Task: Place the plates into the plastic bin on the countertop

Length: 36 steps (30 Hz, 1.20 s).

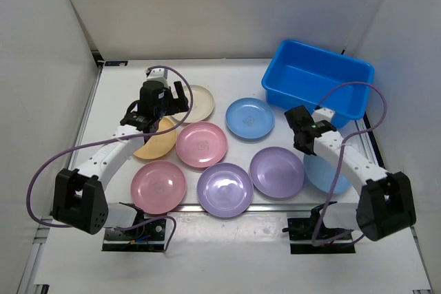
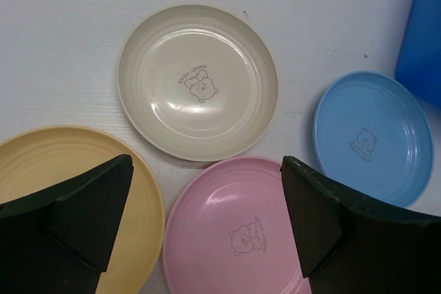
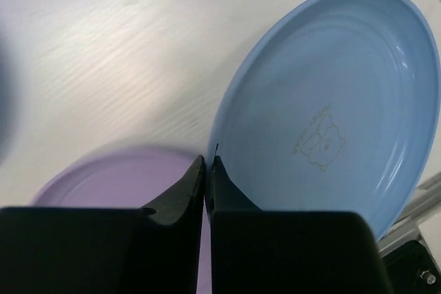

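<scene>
My right gripper carries the light blue plate up and outward over the side of the blue plastic bin (image 1: 318,77) next, then down inside.
My right gripper (image 3: 208,160) is shut on the left rim of a light blue plate (image 3: 331,115). In the top view this plate (image 1: 329,175) lies at the right front, partly under my right arm, with the right gripper (image 1: 308,148) at its edge. The blue plastic bin (image 1: 318,77) stands at the back right, and nothing shows inside it. My left gripper (image 2: 205,163) is open and empty, hovering above a cream plate (image 2: 198,80), a pink plate (image 2: 234,232) and a yellow-orange plate (image 2: 76,170). In the top view the left gripper (image 1: 164,101) is over the cream plate (image 1: 200,105).
More plates lie on the white countertop (image 1: 117,101): a second light blue one (image 1: 250,117), two purple ones (image 1: 276,172) (image 1: 224,189) and a second pink one (image 1: 159,186). White walls stand on three sides. A metal rail (image 1: 269,208) runs along the front edge.
</scene>
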{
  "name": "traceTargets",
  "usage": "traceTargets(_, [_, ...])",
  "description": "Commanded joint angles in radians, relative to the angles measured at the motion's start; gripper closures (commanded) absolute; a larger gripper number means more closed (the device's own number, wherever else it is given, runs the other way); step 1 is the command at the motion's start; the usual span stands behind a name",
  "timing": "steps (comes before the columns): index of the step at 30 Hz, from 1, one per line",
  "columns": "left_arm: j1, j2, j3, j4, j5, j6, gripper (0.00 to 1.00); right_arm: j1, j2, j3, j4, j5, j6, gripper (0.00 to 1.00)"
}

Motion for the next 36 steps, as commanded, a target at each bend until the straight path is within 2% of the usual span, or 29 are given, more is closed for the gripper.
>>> traceTargets(1, [-0.004, -0.001, 0.043, -0.002, -0.018, 0.009, 0.01, 0.143, -0.069, 0.148, -0.050, -0.046, -0.073, 1.00])
traceTargets(7, [-0.006, -0.001, 0.044, -0.023, -0.052, 0.003, 0.01, 0.395, 0.017, 0.451, -0.004, 0.021, -0.293, 1.00])
traceTargets(10, [-0.004, 0.011, 0.053, -0.039, -0.076, 0.003, 0.01, 0.406, 0.091, 0.548, 0.118, 0.038, -0.484, 1.00])
traceTargets(12, [-0.001, 0.024, 0.064, -0.046, -0.073, 0.005, 0.01, 0.365, 0.149, 0.594, 0.183, 0.052, -0.632, 1.00])
traceTargets(13, [0.005, 0.030, 0.070, -0.048, -0.066, 0.006, 0.01, 0.286, 0.170, 0.622, 0.235, 0.052, -0.665, 1.00])
traceTargets(15, [0.011, 0.059, 0.085, -0.057, -0.040, 0.011, 0.01, 0.172, 0.238, 0.708, 0.275, -0.077, -0.748, 1.00])
traceTargets(16, [0.011, 0.067, 0.104, -0.069, -0.032, 0.016, 0.01, 0.059, 0.262, 0.735, 0.296, -0.205, -0.774, 1.00])
traceTargets(17, [0.013, 0.079, 0.113, -0.078, -0.031, 0.019, 0.01, 0.010, 0.323, 0.790, 0.312, -0.236, -0.785, 1.00])
traceTargets(20, [0.014, 0.110, 0.136, -0.088, -0.014, 0.034, 0.01, -0.101, 0.458, 0.950, 0.285, -0.269, -0.875, 1.00])
traceTargets(21, [0.013, 0.128, 0.139, -0.088, -0.012, 0.039, 0.01, -0.120, 0.550, 0.997, 0.263, -0.286, -0.892, 1.00])
traceTargets(23, [0.016, 0.159, 0.167, -0.088, 0.012, 0.068, 0.01, -0.193, 0.633, 1.083, 0.214, -0.389, -0.894, 1.00])
traceTargets(27, [0.011, 0.251, 0.248, -0.091, 0.143, 0.169, 0.01, -0.249, 0.788, 1.183, 0.244, -0.402, -0.920, 1.00])
traceTargets(28, [0.006, 0.293, 0.269, -0.094, 0.220, 0.210, 0.01, -0.258, 0.805, 1.196, 0.247, -0.418, -0.929, 1.00])
traceTargets(36, [-0.049, 0.579, 0.590, -0.186, 0.336, 0.310, 0.01, -0.301, 0.947, 1.242, 0.238, -0.494, -0.903, 1.00])
